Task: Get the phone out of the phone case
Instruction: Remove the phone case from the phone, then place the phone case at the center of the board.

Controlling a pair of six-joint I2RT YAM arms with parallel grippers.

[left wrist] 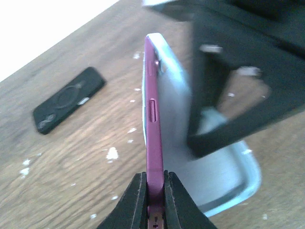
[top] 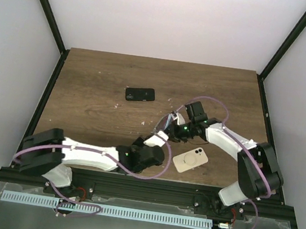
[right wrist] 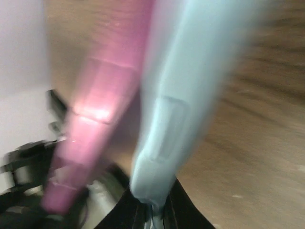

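Note:
The blue case [left wrist: 228, 181] is now coming away from the magenta phone [left wrist: 153, 119], so my right gripper will next carry the case outward to the right in the top view and down onto empty table.
A magenta phone [left wrist: 153, 119] stands on edge, pinched at its near end by my left gripper [left wrist: 154, 179], which is shut on it. A light blue case [left wrist: 228, 181] hangs off the phone's right side. In the right wrist view my right gripper [right wrist: 153, 202] is shut on the edge of the blue case [right wrist: 176, 95], and the phone [right wrist: 102, 109] angles away from it to the left. In the top view both grippers meet above the table's middle, left [top: 168, 130] and right [top: 182, 124]. The image is blurred.
A black phone-shaped item [top: 140, 94] lies flat behind the grippers, also visible in the left wrist view [left wrist: 69, 99]. A beige phone with a ring on its back [top: 190, 159] lies near the front edge. White specks dot the wooden table [top: 86, 99].

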